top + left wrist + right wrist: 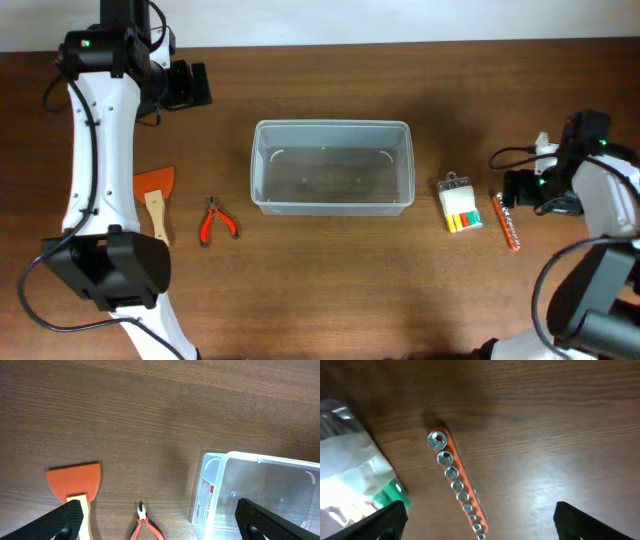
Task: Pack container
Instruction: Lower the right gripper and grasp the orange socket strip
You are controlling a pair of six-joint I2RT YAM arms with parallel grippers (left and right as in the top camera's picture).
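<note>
I will lower my right gripper next toward the tabletop, onto the large-socket half of the orange bar (502,212) (453,476), as the bar already runs between its open fingers.
The container (332,126) is a clear lidless bin, empty, in the middle of the table; its left end (210,495) shows in the left wrist view. My left gripper (192,86) hovers open at the back left, its black fingers (65,520) framing red-handled pliers (145,527) far below. My right gripper (516,190) stands open at the right, over an orange rail of sockets (456,482) that runs between its fingers (387,520). Nothing is held by either.
An orange scraper with a wooden handle (155,200) lies left of the pliers (215,220). A small clear packet with coloured pieces (460,205) lies between the container and the socket rail (507,222).
</note>
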